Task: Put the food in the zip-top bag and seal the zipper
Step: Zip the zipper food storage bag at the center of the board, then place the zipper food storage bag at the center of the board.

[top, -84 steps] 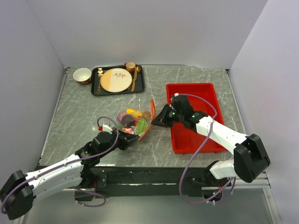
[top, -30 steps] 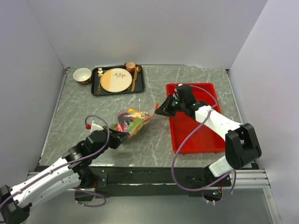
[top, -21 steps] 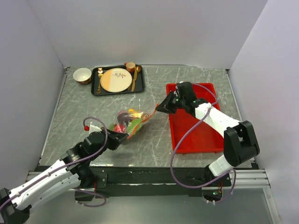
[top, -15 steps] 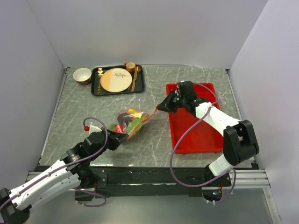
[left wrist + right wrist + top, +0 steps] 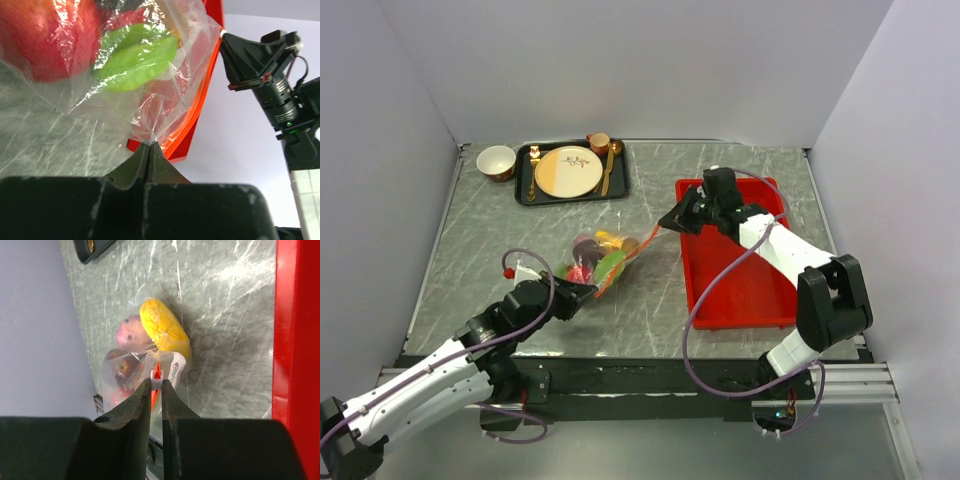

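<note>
Next, my right gripper eases slightly toward the bag point(image 5: 592, 270) and opens, releasing the slider between its fingers, since the slider is already at the zipper's far end.
The clear zip-top bag point(image 5: 592, 270) lies on the grey table, stretched between my two grippers and filled with the food point(image 5: 603, 253): yellow, red, green and dark pieces. My left gripper point(image 5: 586, 291) is shut on the bag's near corner point(image 5: 151, 139). Through the plastic I see a red round piece point(image 5: 45, 35) and a green leaf point(image 5: 135, 55). My right gripper point(image 5: 668, 222) is shut on the zipper's small pale slider point(image 5: 156, 378), at the bag's far right end, next to the red tray. The orange-red zipper point(image 5: 630, 256) runs taut between the grippers. A yellow piece point(image 5: 162, 327) sits to the left of the slider.
A red rectangular tray point(image 5: 756, 195) lies at the right under my right arm. A black tray point(image 5: 524, 186) with a cream plate point(image 5: 568, 171), a cup point(image 5: 599, 143) and a gold spoon point(image 5: 608, 172) stands at the back left, beside a bowl point(image 5: 496, 161). Walls close three sides.
My right gripper has moved to the back right along the zipper with the slider in it, drawing the bag taut. My left gripper has shifted slightly left and keeps its hold.
</note>
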`<state>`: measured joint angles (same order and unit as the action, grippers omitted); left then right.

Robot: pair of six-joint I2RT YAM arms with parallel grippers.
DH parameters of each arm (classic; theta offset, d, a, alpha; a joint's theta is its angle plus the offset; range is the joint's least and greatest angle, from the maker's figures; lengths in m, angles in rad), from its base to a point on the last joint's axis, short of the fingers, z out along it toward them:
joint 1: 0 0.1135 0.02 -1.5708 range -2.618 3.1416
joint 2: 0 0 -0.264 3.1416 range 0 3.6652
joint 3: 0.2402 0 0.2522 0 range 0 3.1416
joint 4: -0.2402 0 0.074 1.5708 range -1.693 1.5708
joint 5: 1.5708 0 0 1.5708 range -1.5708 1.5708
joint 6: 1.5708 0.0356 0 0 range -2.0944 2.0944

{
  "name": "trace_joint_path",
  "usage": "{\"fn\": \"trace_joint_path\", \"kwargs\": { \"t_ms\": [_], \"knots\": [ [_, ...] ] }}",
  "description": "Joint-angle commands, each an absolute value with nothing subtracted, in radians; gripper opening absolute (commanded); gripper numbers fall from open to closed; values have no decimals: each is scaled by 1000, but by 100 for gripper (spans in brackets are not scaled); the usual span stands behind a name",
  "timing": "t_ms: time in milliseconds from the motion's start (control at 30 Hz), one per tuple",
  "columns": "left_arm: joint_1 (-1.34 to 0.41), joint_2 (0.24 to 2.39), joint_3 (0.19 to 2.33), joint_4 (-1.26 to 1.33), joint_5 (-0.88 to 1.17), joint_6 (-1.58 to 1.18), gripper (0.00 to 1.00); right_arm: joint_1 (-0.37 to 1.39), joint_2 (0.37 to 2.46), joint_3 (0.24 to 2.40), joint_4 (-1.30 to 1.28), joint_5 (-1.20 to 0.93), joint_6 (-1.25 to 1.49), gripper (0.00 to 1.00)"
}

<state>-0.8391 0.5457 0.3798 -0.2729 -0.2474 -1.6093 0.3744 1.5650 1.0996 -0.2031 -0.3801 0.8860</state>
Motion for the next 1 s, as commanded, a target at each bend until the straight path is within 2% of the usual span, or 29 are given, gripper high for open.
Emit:
{"fn": "trace_joint_path", "kwargs": {
  "t_ms": [0, 267, 500, 600, 633, 733, 833, 967],
  "knots": [
    [-838, 581, 393, -224, -226, -1578, 1, 353, 1592, 1154, -172, -341, 864, 5],
    [-838, 568, 361, -190, -195, -1580, 1, 353, 1634, 1178, -164, -356, 848, 6],
    [-838, 640, 365, -115, -126, -1532, 4, 345, 1686, 1250, -210, -374, 782, 17],
    [-838, 669, 368, -84, -100, -1522, 16, 342, 1709, 1272, -224, -383, 762, 22],
    [-838, 673, 368, -78, -94, -1511, 31, 341, 1715, 1276, -227, -387, 747, 33],
    [-838, 680, 391, -93, -103, -1483, 58, 341, 1706, 1290, -242, -365, 706, 62],
    [-838, 658, 419, -156, -135, -1470, 70, 328, 1683, 1296, -271, -307, 680, 73],
    [-838, 603, 426, -199, -186, -1468, 79, 307, 1652, 1302, -322, -256, 655, 78]
  ]
}}
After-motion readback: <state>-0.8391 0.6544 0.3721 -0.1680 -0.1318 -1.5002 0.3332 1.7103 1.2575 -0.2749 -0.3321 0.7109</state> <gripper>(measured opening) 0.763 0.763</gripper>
